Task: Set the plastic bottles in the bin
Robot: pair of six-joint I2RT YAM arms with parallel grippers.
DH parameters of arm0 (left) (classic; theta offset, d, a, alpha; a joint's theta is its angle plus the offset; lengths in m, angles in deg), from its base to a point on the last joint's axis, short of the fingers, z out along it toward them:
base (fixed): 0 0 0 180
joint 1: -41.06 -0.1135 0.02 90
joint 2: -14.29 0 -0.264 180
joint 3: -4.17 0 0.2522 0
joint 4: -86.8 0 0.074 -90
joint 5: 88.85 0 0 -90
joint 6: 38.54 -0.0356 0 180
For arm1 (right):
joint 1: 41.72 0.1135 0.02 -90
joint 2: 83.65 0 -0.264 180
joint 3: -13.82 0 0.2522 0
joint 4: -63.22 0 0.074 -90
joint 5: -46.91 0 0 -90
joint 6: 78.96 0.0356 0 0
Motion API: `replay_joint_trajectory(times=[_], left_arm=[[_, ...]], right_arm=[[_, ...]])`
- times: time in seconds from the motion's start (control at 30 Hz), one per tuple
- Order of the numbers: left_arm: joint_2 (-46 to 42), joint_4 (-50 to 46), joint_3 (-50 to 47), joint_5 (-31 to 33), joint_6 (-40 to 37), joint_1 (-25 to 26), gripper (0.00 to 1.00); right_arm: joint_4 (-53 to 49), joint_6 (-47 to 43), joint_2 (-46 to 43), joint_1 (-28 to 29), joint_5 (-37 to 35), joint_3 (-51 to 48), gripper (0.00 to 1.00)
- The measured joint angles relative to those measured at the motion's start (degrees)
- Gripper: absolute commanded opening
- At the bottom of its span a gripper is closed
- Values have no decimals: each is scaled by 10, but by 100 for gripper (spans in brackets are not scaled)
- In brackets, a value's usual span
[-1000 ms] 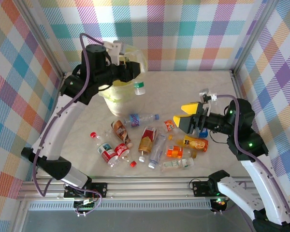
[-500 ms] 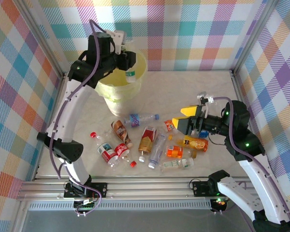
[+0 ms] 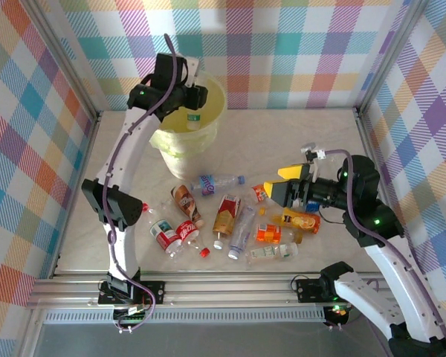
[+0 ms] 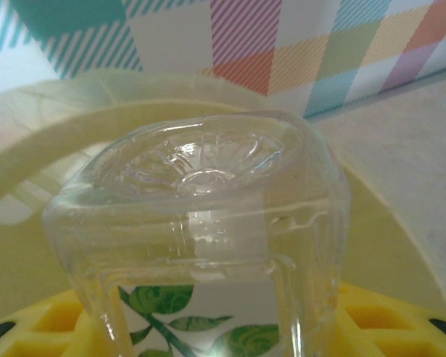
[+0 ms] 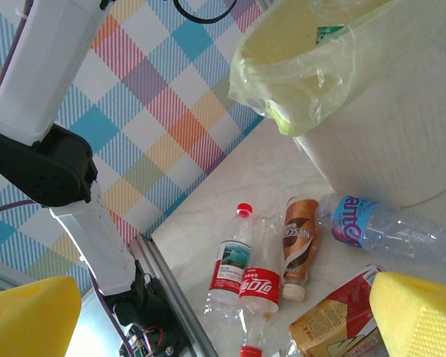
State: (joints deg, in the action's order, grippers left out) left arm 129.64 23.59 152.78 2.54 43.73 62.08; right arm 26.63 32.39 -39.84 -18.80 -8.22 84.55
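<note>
My left gripper needs to go down into the opening of the pale-yellow bin next and let go of the clear plastic bottle (image 3: 195, 117) there, because the bottle still shows above the bin's rim.
My left gripper (image 3: 195, 100) is shut on a clear plastic bottle (image 3: 195, 117) with a green-leaf label, held over the mouth of the pale-yellow bin (image 3: 175, 145). In the left wrist view the bottle (image 4: 201, 171) shows bottom-first between my yellow fingers (image 4: 386, 327), above the bin's rim (image 4: 30, 149). My right gripper (image 3: 282, 184) hovers open with nothing in it above the scattered bottles. Several bottles lie on the table: blue-labelled (image 3: 215, 181), brown (image 3: 186, 201), red-labelled (image 3: 187, 232), orange (image 3: 301, 219).
Two red-capped bottles (image 3: 143, 207) (image 3: 204, 252) lie among the bottles. The right wrist view looks between the open gripper (image 5: 223, 312) at the bin's wall (image 5: 379, 119), a brown bottle (image 5: 299, 238) and a red-labelled bottle (image 5: 260, 282). Checked walls enclose the table.
My left arm has swung the green-labelled bottle down and across, from the bin's near side to above its mouth. The right gripper has hardly moved.
</note>
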Motion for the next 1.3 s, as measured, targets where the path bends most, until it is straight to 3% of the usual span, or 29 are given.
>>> replay_joint_trajectory(times=[0.33,0.9,1.3], left_arm=[[59,-47,6,-31,-16,-28,46],[113,-106,19,-50,-26,-29,48],[137,-109,19,-65,-22,-29,54]], right_arm=[[-10,0,7,0,0,-4,100],[-17,5,21,0,0,-21,100],[-37,38,29,0,-109,-52,100]])
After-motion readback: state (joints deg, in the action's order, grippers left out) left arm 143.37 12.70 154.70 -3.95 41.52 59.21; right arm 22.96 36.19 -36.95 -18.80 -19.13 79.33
